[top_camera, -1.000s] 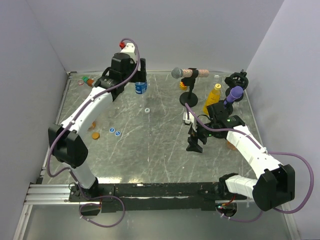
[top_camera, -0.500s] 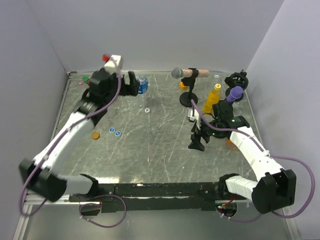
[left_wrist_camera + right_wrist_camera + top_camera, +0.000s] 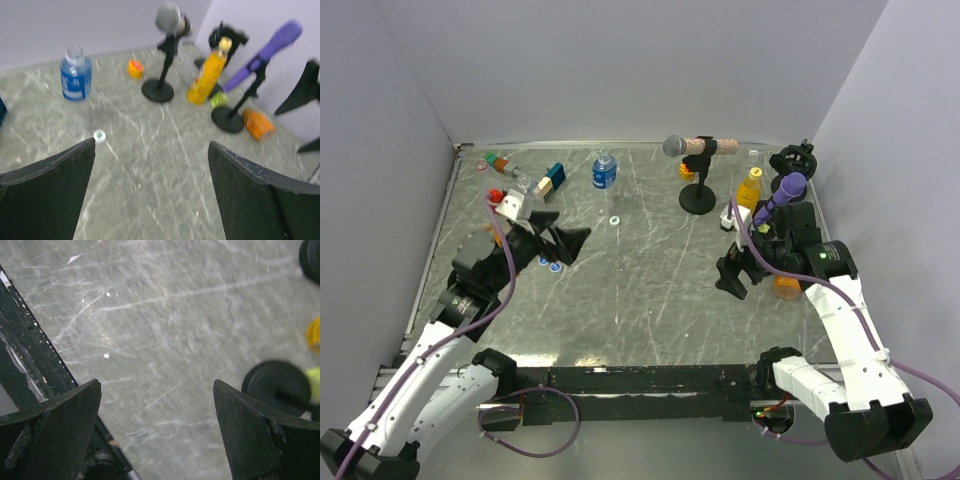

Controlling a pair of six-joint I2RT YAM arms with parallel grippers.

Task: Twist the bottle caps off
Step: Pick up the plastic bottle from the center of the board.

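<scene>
My right gripper is over bare table, and the orange bottle (image 3: 787, 288) lies below it to the right in the top view. I will next swing my right gripper that way and lower it around the bottle.
The clear bottle with a blue label (image 3: 604, 170) stands at the far middle, its neck bare in the left wrist view (image 3: 76, 75). A white cap (image 3: 615, 220) lies in front of it (image 3: 100, 135). The taller yellow bottle (image 3: 750, 190) stands at the right with its yellow cap (image 3: 225, 44) on. A squat orange bottle (image 3: 257, 124) lies beside the right arm (image 3: 785, 288). My left gripper (image 3: 565, 240) is open and empty above the middle left (image 3: 151, 145) of the table. My right gripper (image 3: 730, 278) is open and empty over bare table (image 3: 156, 385).
A grey microphone on a black stand (image 3: 696, 198) and a purple microphone on a stand (image 3: 785, 190) are at the back right. Coloured blocks (image 3: 552, 180) lie at the back left. A blue cap (image 3: 556, 266) lies under the left gripper. A black rail (image 3: 25, 350) runs along the near edge.
My left arm has drawn back from the blue-label bottle to the middle left, leaving the bottle standing. My right gripper has moved right and turned, still open.
</scene>
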